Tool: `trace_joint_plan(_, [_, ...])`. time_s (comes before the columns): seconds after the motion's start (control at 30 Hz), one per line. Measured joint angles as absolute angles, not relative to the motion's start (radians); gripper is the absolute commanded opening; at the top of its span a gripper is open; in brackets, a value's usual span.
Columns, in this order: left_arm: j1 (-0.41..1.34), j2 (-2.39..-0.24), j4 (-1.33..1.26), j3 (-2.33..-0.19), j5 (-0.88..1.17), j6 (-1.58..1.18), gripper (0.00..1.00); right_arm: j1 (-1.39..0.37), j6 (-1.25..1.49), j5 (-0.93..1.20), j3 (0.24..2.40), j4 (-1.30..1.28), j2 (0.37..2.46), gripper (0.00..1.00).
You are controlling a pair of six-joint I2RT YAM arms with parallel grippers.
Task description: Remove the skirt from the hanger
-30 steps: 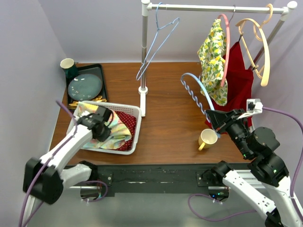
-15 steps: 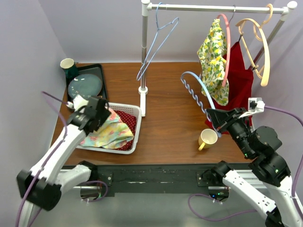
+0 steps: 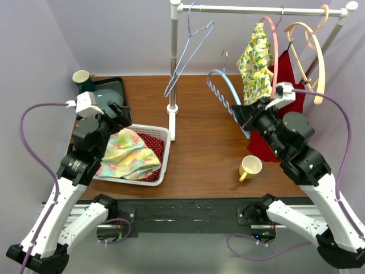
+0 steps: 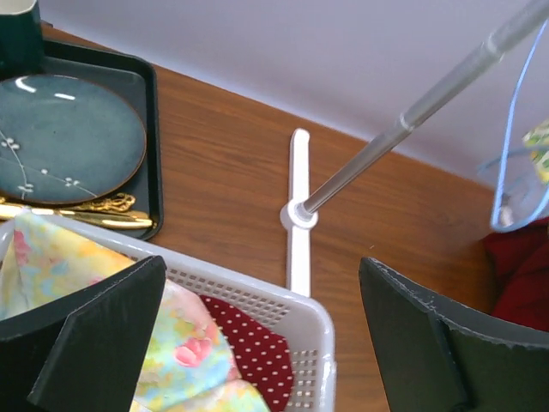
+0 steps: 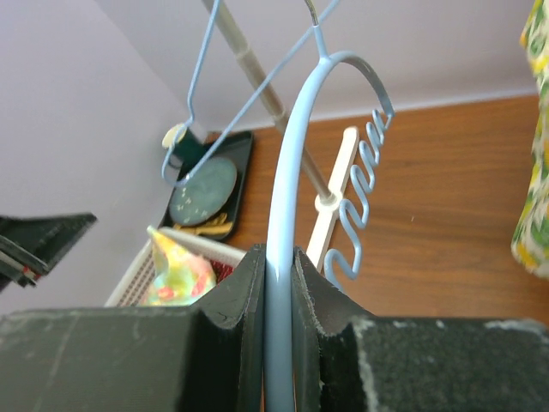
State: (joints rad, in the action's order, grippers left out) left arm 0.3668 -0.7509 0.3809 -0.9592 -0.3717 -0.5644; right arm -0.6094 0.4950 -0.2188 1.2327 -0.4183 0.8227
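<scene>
My right gripper should next rise outward to the bar (image 3: 232,9) between the blue wire hanger and lemon-print garment, because the bare light-blue hanger's hook is off the bar.
The skirt (image 3: 128,154), a pastel floral cloth, lies loose in the white basket (image 3: 165,155) on top of a red dotted cloth. It also shows in the left wrist view (image 4: 196,350) and small in the right wrist view (image 5: 176,276). My left gripper (image 3: 117,117) hangs open above the basket's far edge, nothing between its fingers (image 4: 262,262). My right gripper (image 3: 242,117) is shut on the bare light-blue hanger (image 3: 227,91) with its wavy bar, held in the air near the rack. The hanger's arm (image 5: 290,163) runs straight up between the jaws (image 5: 276,257).
A silver rack pole (image 3: 174,63) stands mid-table; its rail carries a blue wire hanger (image 3: 191,48), a lemon-print garment (image 3: 256,63), a red garment (image 3: 285,85) and a wooden hanger (image 3: 315,60). A yellow mug (image 3: 250,167) sits front right. A tray with a plate (image 3: 102,103) and a cup (image 3: 81,78) is back left.
My left gripper opened, let go of the skirt in the basket and rose up and back. My right gripper carried the blue hanger upward and toward the rack.
</scene>
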Motion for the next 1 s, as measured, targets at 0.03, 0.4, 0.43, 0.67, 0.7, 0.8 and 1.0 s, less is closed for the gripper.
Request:
trace_joint_plan(0.03, [0.367,-0.769,0.368,-0.957,-0.359,-0.535,1.00,-0.609,0.485,-0.226,1.250,-0.411,0.837,0.00])
trace_joint_plan(0.4, [0.367,-0.749,0.292,-0.721,-0.294,-0.349,1.00,-0.609,0.334,-0.323,1.312,-0.191,0.947,0.00])
trace_joint_plan(0.43, [0.367,-0.731,0.289,-0.712,-0.280,-0.340,1.00,-0.609,0.319,-0.323,1.310,-0.160,0.955,0.00])
trace_joint_plan(0.67, [0.367,-0.699,0.222,-0.709,-0.242,-0.318,1.00,-0.609,0.239,-0.350,1.306,0.003,0.995,0.00])
trace_joint_plan(0.7, [0.367,-0.701,0.222,-0.709,-0.238,-0.318,1.00,-0.609,0.227,-0.360,1.306,0.020,1.002,0.00])
trace_joint_plan(0.8, [0.367,-0.701,0.222,-0.709,-0.234,-0.318,1.00,-0.609,0.196,-0.403,1.306,0.071,1.026,0.00])
trace_joint_plan(1.0, [0.367,-0.691,0.221,-0.709,-0.229,-0.318,1.00,-0.608,0.172,-0.438,1.307,0.107,1.108,0.00])
